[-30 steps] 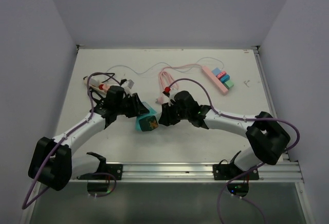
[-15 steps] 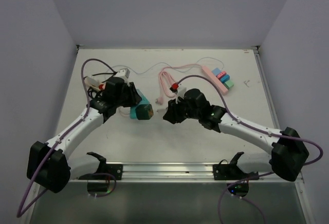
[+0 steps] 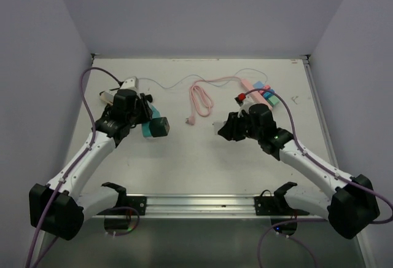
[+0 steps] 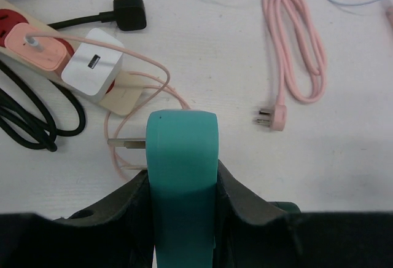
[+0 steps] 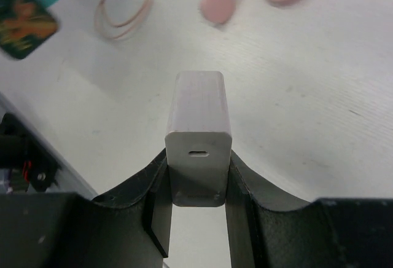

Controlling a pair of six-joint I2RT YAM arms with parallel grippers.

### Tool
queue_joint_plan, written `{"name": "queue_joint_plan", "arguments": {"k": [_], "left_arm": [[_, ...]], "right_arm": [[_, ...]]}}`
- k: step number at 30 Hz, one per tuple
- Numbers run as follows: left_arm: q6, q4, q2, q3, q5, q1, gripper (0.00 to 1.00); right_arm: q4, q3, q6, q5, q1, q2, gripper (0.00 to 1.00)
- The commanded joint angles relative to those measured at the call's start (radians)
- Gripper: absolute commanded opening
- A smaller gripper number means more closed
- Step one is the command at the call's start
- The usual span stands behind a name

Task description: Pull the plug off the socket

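The white plug cube, already clear of the socket block (image 3: pixel 157 126), goes down next with my right gripper toward the bare tabletop (image 3: pixel 218 120) beside the pink cable for release.
My left gripper (image 3: pixel 151 126) is shut on a teal socket block (image 3: pixel 157 126) and holds it over the left part of the table. In the left wrist view the teal block (image 4: pixel 182 157) sits between my fingers, with metal prongs sticking out on its left side. My right gripper (image 3: pixel 223 128) is shut on a white plug cube (image 3: pixel 220 128) right of centre. In the right wrist view the white plug (image 5: pixel 198 120) is clamped between both fingers, a small port on its near face. Plug and socket block are well apart; the block also shows in the right wrist view (image 5: pixel 23 16).
A beige power strip (image 4: pixel 126 99) carrying a pink charger (image 4: pixel 34 43) and a white charger (image 4: pixel 92 65) lies at the left, with black cables. A coiled pink cable (image 3: pixel 199 99) lies mid-table. A pink power strip (image 3: pixel 256 94) with coloured plugs is at the back right.
The two grippers were close together at the middle; they have pulled apart. The left moved left and back with the teal block, the right moved right with the white plug.
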Motion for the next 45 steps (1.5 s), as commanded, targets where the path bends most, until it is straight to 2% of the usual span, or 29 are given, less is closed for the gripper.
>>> {"name": "queue_joint_plan", "arguments": {"k": [1, 9, 11, 14, 15, 16, 17, 20, 21, 22, 25, 29, 34, 38, 45], "left_arm": [[0.019, 0.076, -0.078, 0.055, 0.115, 0.004, 0.0], [0.048, 0.075, -0.185, -0.013, 0.235, 0.004, 0.0], [0.052, 0.073, -0.202, -0.021, 0.252, 0.004, 0.0], [0.059, 0.066, -0.224, -0.025, 0.27, 0.004, 0.0], [0.065, 0.064, -0.23, -0.022, 0.278, 0.004, 0.0], [0.068, 0.058, -0.234, -0.021, 0.281, 0.004, 0.0], [0.069, 0.055, -0.236, -0.016, 0.282, 0.004, 0.0], [0.078, 0.049, -0.236, -0.007, 0.29, 0.004, 0.0], [0.08, 0.05, -0.234, -0.005, 0.292, 0.004, 0.0], [0.082, 0.05, -0.233, -0.004, 0.295, 0.002, 0.0], [0.082, 0.053, -0.221, 0.009, 0.304, 0.002, 0.0], [0.082, 0.07, -0.193, 0.013, 0.31, 0.002, 0.0], [0.065, 0.105, -0.153, 0.032, 0.333, -0.001, 0.0], [0.048, 0.122, -0.119, 0.044, 0.341, -0.01, 0.0], [0.025, 0.142, -0.107, 0.055, 0.353, -0.021, 0.0]], "right_arm": [[0.151, -0.05, 0.12, -0.092, -0.142, 0.085, 0.0], [0.453, 0.031, 0.28, -0.253, -0.244, 0.453, 0.0], [0.485, 0.064, 0.304, -0.267, -0.255, 0.546, 0.04], [0.533, 0.081, 0.35, -0.288, -0.288, 0.624, 0.23], [0.548, 0.081, 0.368, -0.296, -0.31, 0.637, 0.44], [0.544, 0.074, 0.371, -0.297, -0.32, 0.639, 0.54], [0.538, 0.068, 0.373, -0.293, -0.331, 0.628, 0.7], [0.423, 0.065, 0.304, -0.229, -0.356, 0.574, 0.87], [0.326, 0.071, 0.241, -0.206, -0.36, 0.532, 0.95], [0.268, 0.09, 0.209, -0.174, -0.36, 0.505, 0.97], [0.099, 0.12, 0.092, -0.1, -0.36, 0.4, 0.99], [-0.005, 0.155, 0.011, -0.146, -0.324, 0.275, 0.99], [-0.025, 0.209, -0.044, -0.144, -0.12, 0.175, 0.99], [-0.005, 0.27, -0.064, -0.069, 0.073, 0.18, 0.99], [0.019, 0.411, -0.069, -0.024, 0.224, 0.298, 0.99]]}}
